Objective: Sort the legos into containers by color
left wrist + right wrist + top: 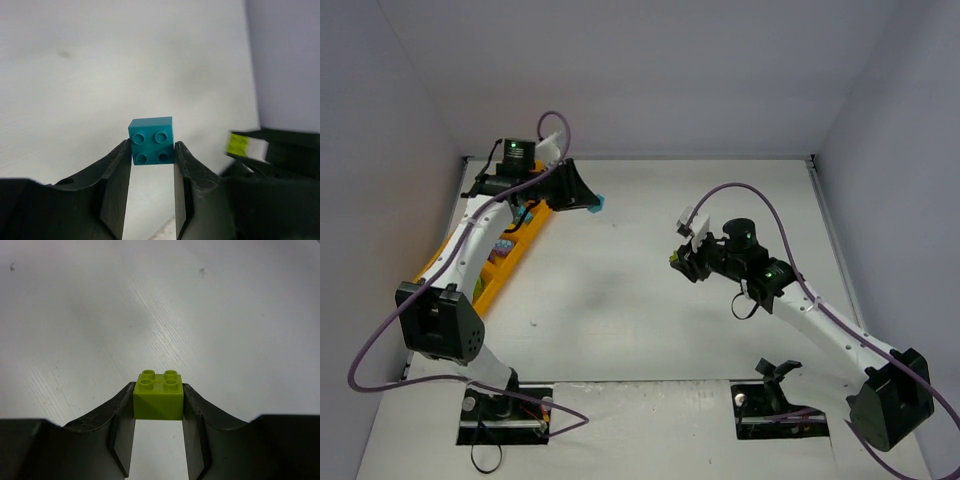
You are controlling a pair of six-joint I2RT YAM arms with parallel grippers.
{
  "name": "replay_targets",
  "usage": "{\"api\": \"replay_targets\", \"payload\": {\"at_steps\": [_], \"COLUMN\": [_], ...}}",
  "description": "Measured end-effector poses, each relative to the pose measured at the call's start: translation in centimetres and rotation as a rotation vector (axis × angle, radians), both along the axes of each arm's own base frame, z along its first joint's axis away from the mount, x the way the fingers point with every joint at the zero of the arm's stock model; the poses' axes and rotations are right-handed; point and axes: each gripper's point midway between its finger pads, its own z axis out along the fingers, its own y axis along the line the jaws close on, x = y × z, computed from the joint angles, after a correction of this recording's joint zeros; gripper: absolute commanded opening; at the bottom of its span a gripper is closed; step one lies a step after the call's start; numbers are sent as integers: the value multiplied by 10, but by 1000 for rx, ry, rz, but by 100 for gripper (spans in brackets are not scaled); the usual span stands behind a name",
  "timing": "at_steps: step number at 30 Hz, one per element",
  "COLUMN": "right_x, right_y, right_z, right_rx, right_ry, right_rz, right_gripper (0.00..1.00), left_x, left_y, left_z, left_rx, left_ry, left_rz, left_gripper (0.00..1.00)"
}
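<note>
Teal bricks are lying in one tray container, so I will move my left gripper to the left in the top view, over that container, and release the teal lego (596, 204).
My left gripper (152, 152) is shut on a teal lego (151, 140), held by its sides with the studs facing the camera. From above, that teal lego (596, 204) hangs at the far left, just right of the far end of the orange-yellow tray of containers (500, 280). My right gripper (158, 401) is shut on a lime green lego (158, 396), studs up, above the bare table. In the top view the right gripper (678, 262) sits mid-table with the lime green lego (675, 262) at its tip. The left arm hides most of the tray.
Small coloured bricks (503, 249) show in the tray beside the left arm. White walls close the table at the back and both sides. The right gripper's lime green lego (237, 144) shows at the right edge of the left wrist view.
</note>
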Motion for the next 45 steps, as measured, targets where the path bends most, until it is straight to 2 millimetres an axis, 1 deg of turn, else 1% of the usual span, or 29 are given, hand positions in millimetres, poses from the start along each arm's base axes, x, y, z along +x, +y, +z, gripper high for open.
{"api": "replay_targets", "payload": {"at_steps": [1,4,6,8,9,11,12,14,15,17,18,19,21,23,24,27,28,29,31,33,36,37,39,41,43,45], "right_x": [0,0,1,1,1,1,0,0,-1,-1,-1,-1,-1,-1,0,0,1,1,2,3,5,6,7,8,8,7], "right_y": [0,0,1,1,1,2,3,3,4,5,6,6,6,8,9,12,13,15,18,20,24,25,27,29,29,30], "right_z": [0,-3,-5,-6,-6,-7,-7,-8,-8,-9,-9,-9,-8,-4,-2,6,9,12,20,27,37,40,47,52,53,53], "right_rx": [0,-4,-7,-6,-6,-6,-5,-4,-2,0,2,2,5,11,15,30,35,40,52,59,67,71,77,80,81,81], "right_ry": [2,9,15,20,22,24,26,31,35,41,44,45,43,38,35,19,12,3,-19,-38,-66,-76,-94,-109,-114,-113], "right_rz": [0,1,1,2,3,6,8,13,16,21,22,23,25,30,33,49,56,64,82,97,119,124,136,147,154,158], "right_gripper": [0,0,0,0,0,0,1,1,2,2,2,2,3,5,5,8,9,10,10,11,11,11,11,11,12,12], "left_x": [7,34,46,55,60,72,80,95,102,113,118,121,127,128,128,127,123,119,104,84,46,30,0,-31,-49,-61], "left_y": [16,80,126,162,178,203,214,232,239,249,252,253,254,253,252,237,229,214,178,131,52,26,-14,-48,-68,-82], "left_z": [-4,-22,-34,-43,-47,-57,-64,-79,-90,-107,-115,-121,-126,-124,-119,-101,-92,-82,-59,-33,1,9,20,25,27,31], "left_rx": [37,217,342,440,485,553,585,636,661,700,715,726,733,730,722,663,633,594,500,397,248,197,105,31,-11,-41], "left_ry": [1,-8,-4,7,10,22,31,48,64,91,103,112,117,112,102,65,48,25,-18,-71,-133,-144,-140,-111,-85,-72], "left_rz": [54,290,439,547,590,650,671,701,709,710,708,703,698,691,689,657,642,612,547,446,252,182,60,-51,-121,-169], "left_gripper": [3,3,3,4,8,13,21,32,43,53,60,63,67,68,68,68,68,68,69,69,69,69,69,69,69,69]}}
